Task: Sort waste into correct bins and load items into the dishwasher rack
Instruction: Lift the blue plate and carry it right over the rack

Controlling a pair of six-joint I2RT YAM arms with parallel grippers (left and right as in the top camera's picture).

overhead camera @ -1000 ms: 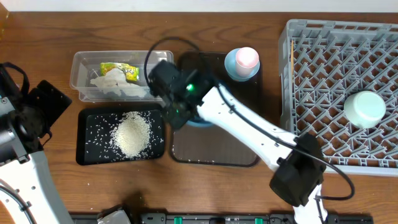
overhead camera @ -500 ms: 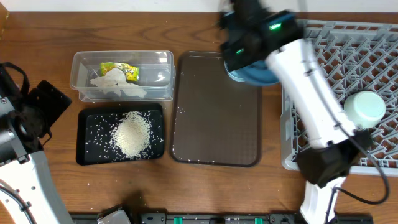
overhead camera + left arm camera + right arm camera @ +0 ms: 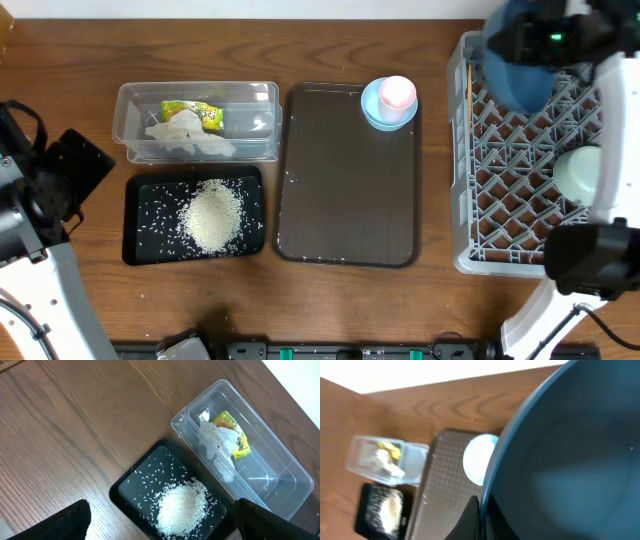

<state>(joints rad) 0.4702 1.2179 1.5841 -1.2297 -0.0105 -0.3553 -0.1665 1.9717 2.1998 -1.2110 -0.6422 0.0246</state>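
The rack's empty far slots are below the robot's right gripper and to its right in the overhead view, so that gripper needs to tilt and go down there, letting go of the rim of the dark blue dish.
My right gripper (image 3: pixel 481 516) is shut on the rim of the dark blue dish (image 3: pixel 570 450) and holds it above the far left part of the grey dishwasher rack (image 3: pixel 510 215); the dish also shows in the overhead view (image 3: pixel 518 75). A mint-green bowl (image 3: pixel 580 172) sits in the rack. The pink cup (image 3: pixel 397 92) stands in the light blue bowl (image 3: pixel 375 110) on the brown tray (image 3: pixel 345 200). Tissue (image 3: pixel 185 135) and the wrapper (image 3: pixel 195 112) lie in the clear tub (image 3: pixel 265 100). Rice (image 3: pixel 212 217) lies in the black tray (image 3: pixel 145 195). My left gripper (image 3: pixel 162 522) is open to the left of the rice.
My left arm (image 3: pixel 45 185) is at the table's left edge. A wooden stick (image 3: pixel 470 90) lies along the rack's left wall. Bare wood lies in front of the trays and rack.
My right arm has carried the dark blue dish from the brown tray's left side rightward to above the rack. The left arm has not moved.
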